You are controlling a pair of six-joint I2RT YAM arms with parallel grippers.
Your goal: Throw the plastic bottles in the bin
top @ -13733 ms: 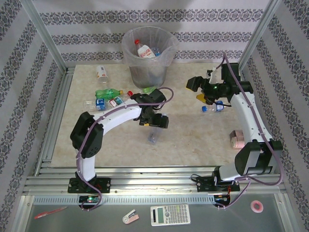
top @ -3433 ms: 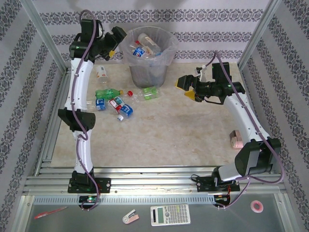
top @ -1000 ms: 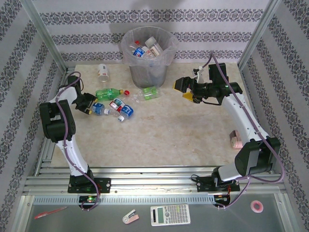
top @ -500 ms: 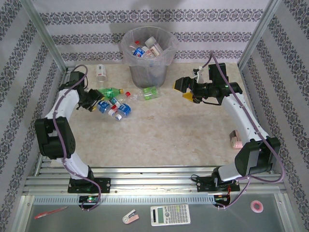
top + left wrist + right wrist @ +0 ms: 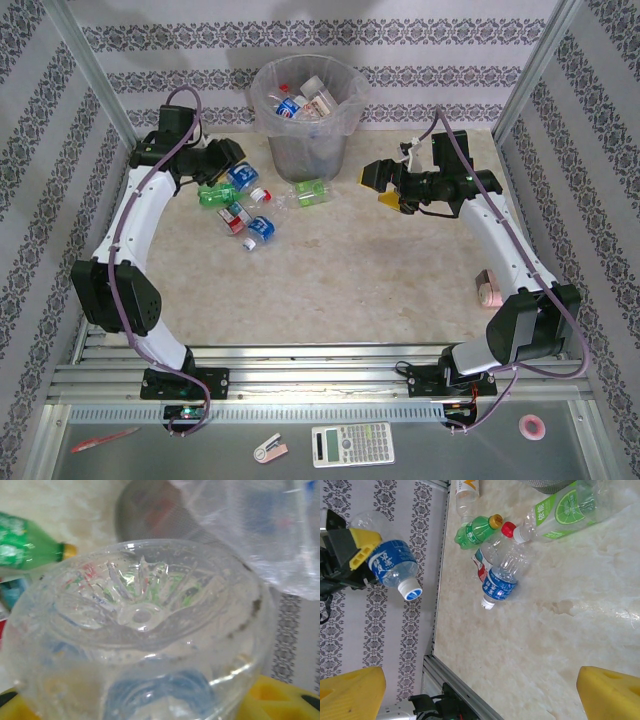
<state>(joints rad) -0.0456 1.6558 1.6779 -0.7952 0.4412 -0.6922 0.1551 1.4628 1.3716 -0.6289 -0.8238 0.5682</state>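
The clear plastic bottle (image 5: 241,176) still hangs short of the grey bin's rim, so the robot's left gripper needs to rise and move outward to the grey bin's opening (image 5: 308,92) to let the bottle go.
My left gripper (image 5: 228,165) is shut on a clear plastic bottle (image 5: 241,176) with a blue label and holds it off the table, left of the bin (image 5: 305,140). In the left wrist view this bottle's base (image 5: 140,615) sits between the yellow fingers (image 5: 280,700). The right wrist view has the held bottle (image 5: 392,562) with its white cap pointing down. On the table lie a green bottle (image 5: 214,195), a red-label bottle (image 5: 235,215), a blue-label bottle (image 5: 260,228) and a lime-label bottle (image 5: 311,190). The grey bin has several bottles inside. My right gripper (image 5: 385,186) hangs open and apart from them.
A pink roll (image 5: 489,287) lies by the right arm. Metal frame rails (image 5: 110,250) edge the table on the left. An orange-label bottle (image 5: 467,490) lies near the back wall. Bare tabletop (image 5: 360,270) spreads across the middle.
My left gripper took the blue-label bottle from the pile and carried it up and right toward the bin. The right arm has stayed still.
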